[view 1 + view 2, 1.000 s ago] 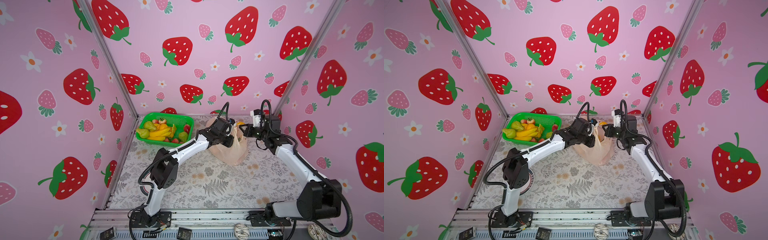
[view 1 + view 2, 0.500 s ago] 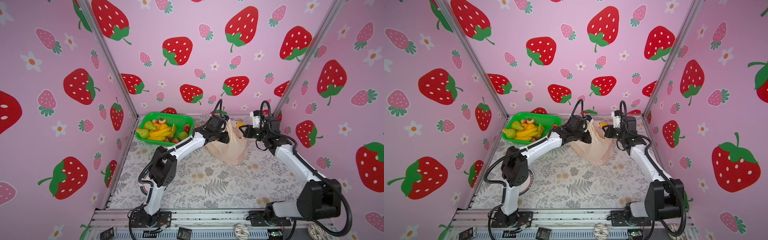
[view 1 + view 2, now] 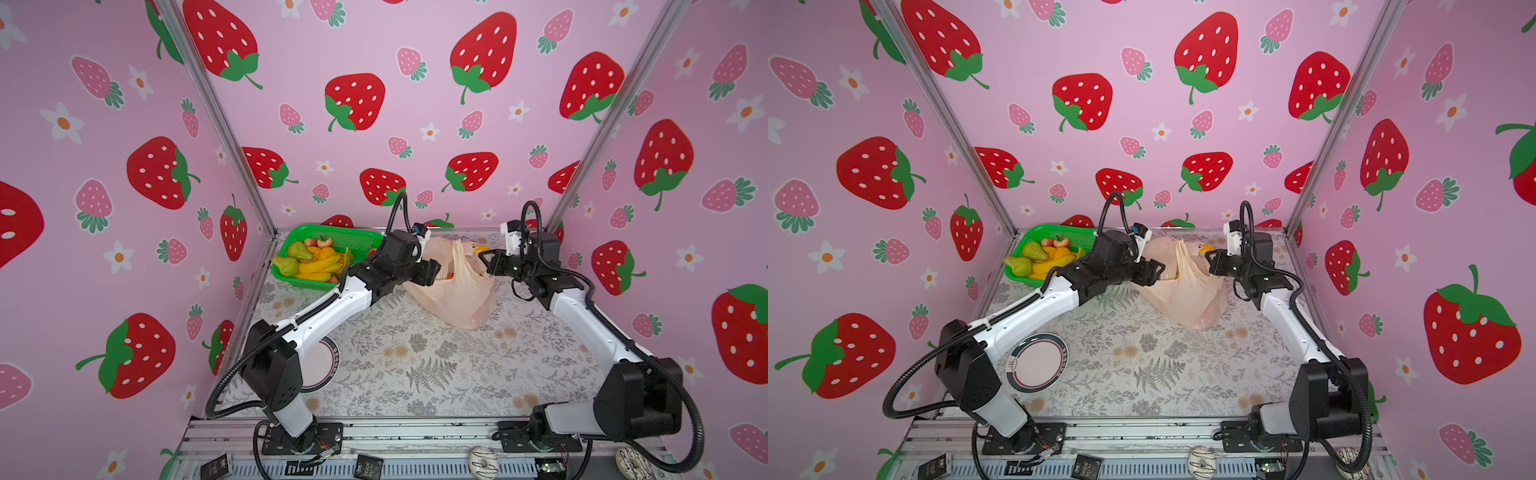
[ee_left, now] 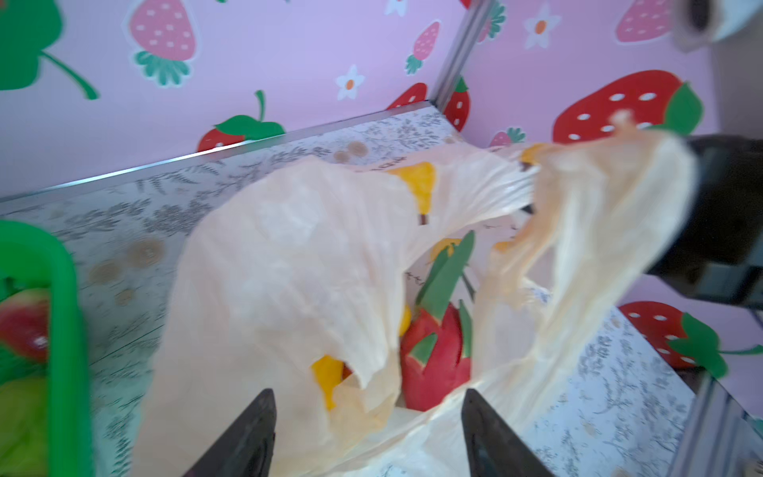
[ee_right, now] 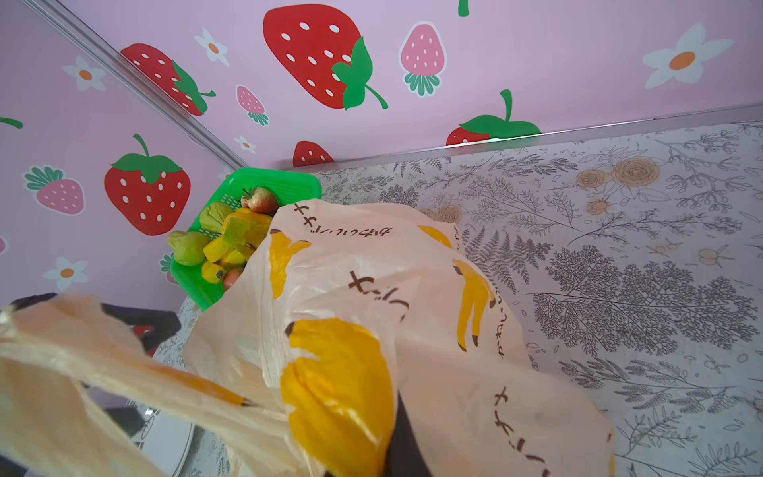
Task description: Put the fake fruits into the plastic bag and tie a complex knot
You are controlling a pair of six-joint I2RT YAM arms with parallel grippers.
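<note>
My right gripper moves in toward the bag's opening (image 3: 449, 275) next and opens to release the bag's handle there, as the bag's plastic is pulled tight over the gripper's dark finger.
The peach plastic bag (image 3: 453, 291) (image 3: 1183, 293) printed with yellow bananas lies slumped on the floral mat at the back middle. My right gripper (image 3: 487, 261) (image 3: 1211, 262) is shut on the bag's right handle and pulls it taut. The plastic drapes over its dark finger (image 5: 406, 450). My left gripper (image 4: 367, 413) (image 3: 432, 270) is open at the bag's left edge, with loose film lying between its fingers. A pink dragon fruit (image 4: 433, 363) shows inside the bag (image 4: 289, 268). More fake fruits (image 3: 316, 262) (image 5: 223, 243) lie in the basket. No knot shows.
The green mesh basket (image 3: 291, 279) (image 3: 1016, 277) sits in the back left corner, close to my left arm. A round plate (image 3: 1038, 361) lies on the mat beside the left arm's base. Two toy doughnuts (image 3: 482, 461) rest on the front rail. Pink walls close in three sides.
My left gripper has opened wide and drawn back slightly toward the left. The bag's left side has gone slack and a handle strip now stands up. The right gripper has kept its hold.
</note>
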